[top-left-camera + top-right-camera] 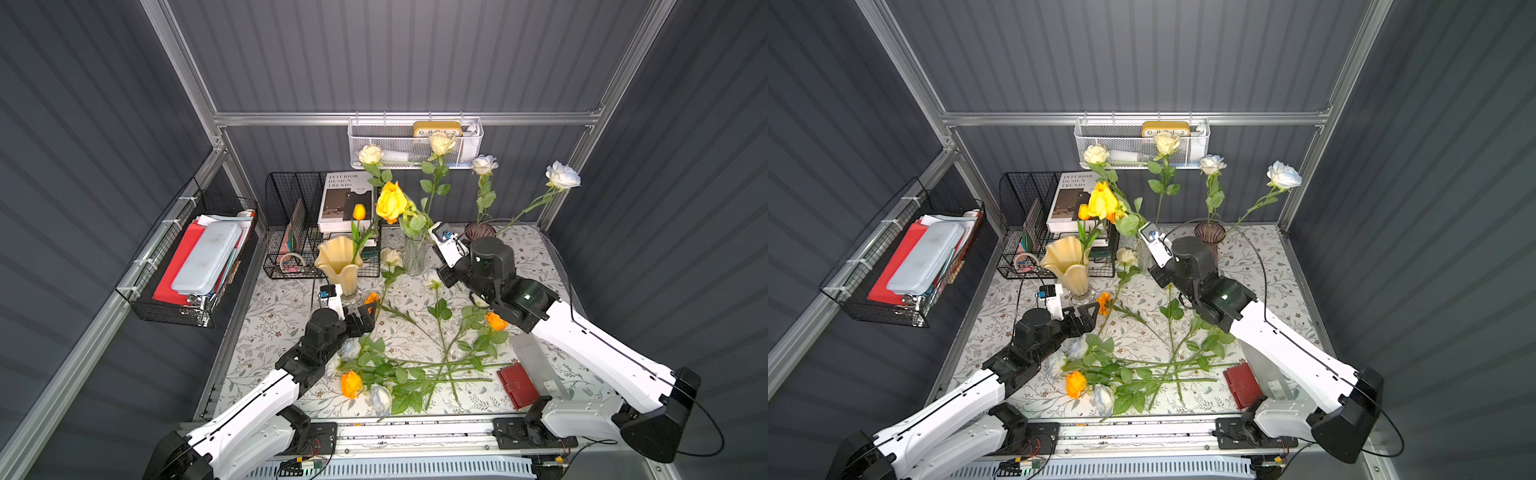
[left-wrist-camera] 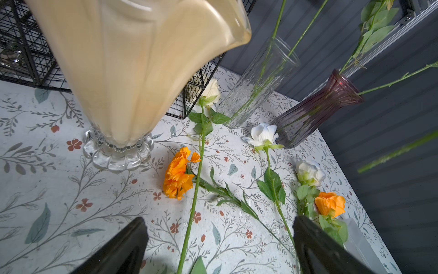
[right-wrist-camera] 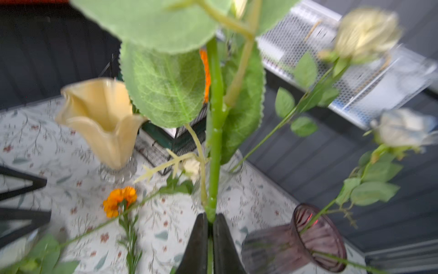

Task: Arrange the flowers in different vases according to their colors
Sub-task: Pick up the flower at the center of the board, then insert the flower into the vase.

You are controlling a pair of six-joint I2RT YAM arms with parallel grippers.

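Note:
I need to raise my right gripper, cross to the left in front of the clear vase, go down and let go of the rose's stem beside the similar-coloured tulip, since the yellow vase's opening is to the left of the clear vase.
My right gripper is shut on the thick green stem of a yellow-orange rose, which it holds upright beside the clear vase. That vase holds two cream roses. An orange tulip stands in the pale yellow vase. Two white roses lean out of the purple vase. My left gripper is open low over the table by the yellow vase's foot. An orange marigold lies just ahead of it, and a cream rose's stem runs between its fingers. Several more flowers lie on the tablecloth.
A red wallet and a clear plastic box lie at the front right. A black wire rack with a book stands behind the yellow vase. A white mesh basket hangs on the back wall, and a black wire basket hangs on the left wall.

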